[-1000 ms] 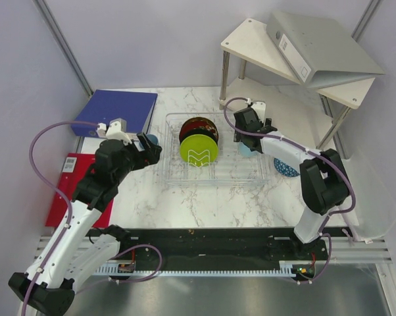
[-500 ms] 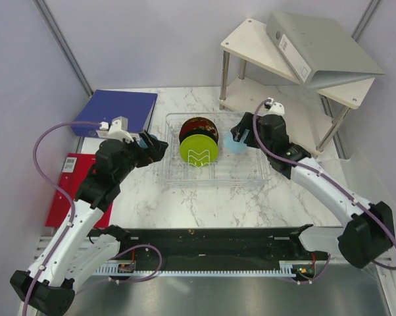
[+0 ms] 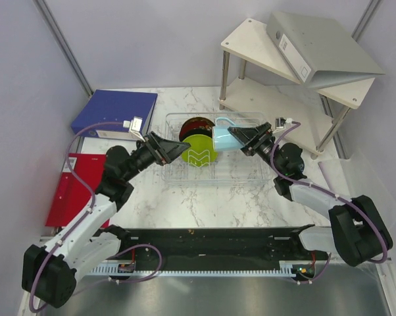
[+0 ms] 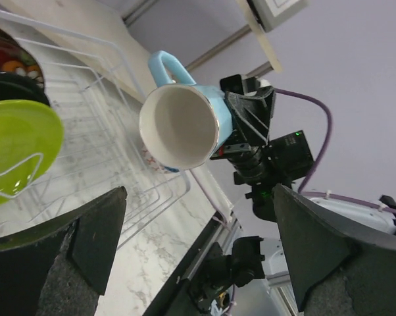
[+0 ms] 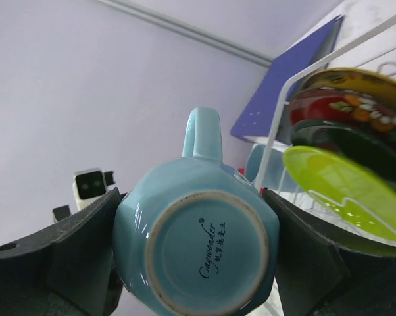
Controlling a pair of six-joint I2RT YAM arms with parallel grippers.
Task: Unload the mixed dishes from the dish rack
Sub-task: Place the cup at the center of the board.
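Note:
The cup's opening faces my left gripper. So next, that gripper goes to the right in the top view, then onto the cup's rim away from the handle (image 3: 215, 146) (image 4: 184, 164).
My right gripper (image 3: 232, 135) is shut on a light blue cup (image 3: 223, 134) and holds it on its side in the air above the right part of the clear dish rack (image 3: 250, 176). In the right wrist view the cup's base (image 5: 199, 247) fills the space between my fingers, handle up. The rack holds a lime-green plate (image 3: 199, 151), a black plate (image 5: 336, 139), a red bowl (image 5: 339, 105) and a yellow-brown plate (image 5: 356, 78). My left gripper (image 3: 175, 149) is open and empty at the rack's left edge, pointing at the cup (image 4: 181, 125). A second light blue cup (image 5: 254, 164) shows beyond the rack.
A white two-tier shelf (image 3: 247, 39) with a grey binder (image 3: 316, 43) stands at the back right. A blue binder (image 3: 116, 110) lies at the back left and a red folder (image 3: 65, 197) at the left.
My right gripper has carried the light blue cup up and left over the rack and tipped it on its side. My left gripper has turned to point right at the rack.

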